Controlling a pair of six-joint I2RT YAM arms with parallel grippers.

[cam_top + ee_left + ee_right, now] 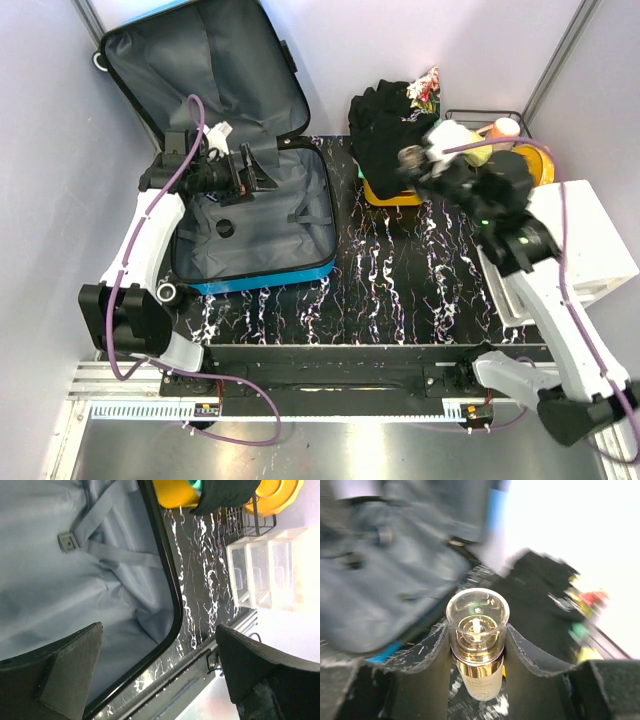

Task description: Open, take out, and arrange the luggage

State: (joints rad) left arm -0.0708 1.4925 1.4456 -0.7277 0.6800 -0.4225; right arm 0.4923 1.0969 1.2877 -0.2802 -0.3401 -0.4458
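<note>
My right gripper goes to the right in the top view and down onto the white organiser's top (604, 238) next. It releases the bottle where bare space shows.
The blue luggage (262, 275) lies open at the left of the table, its lid (200, 70) leaning on the back wall with grey lining showing. My left gripper (264, 172) hovers open and empty over the grey lining (60, 595) of the lower shell; a strap buckle (67, 541) lies below it. My right gripper (414, 163) is raised in front of the black clothes and looks blurred. In the right wrist view the right gripper (478, 647) is shut on a small cosmetic bottle (477, 615) with a clear cap and gold collar.
A pile of black clothes (390, 125) sits on a yellow basket (392, 195) at the back middle. A wire rack (510, 125) with yellow and orange items stands behind a white plastic organiser (590, 245) at the right. The table (400, 290) is black marble.
</note>
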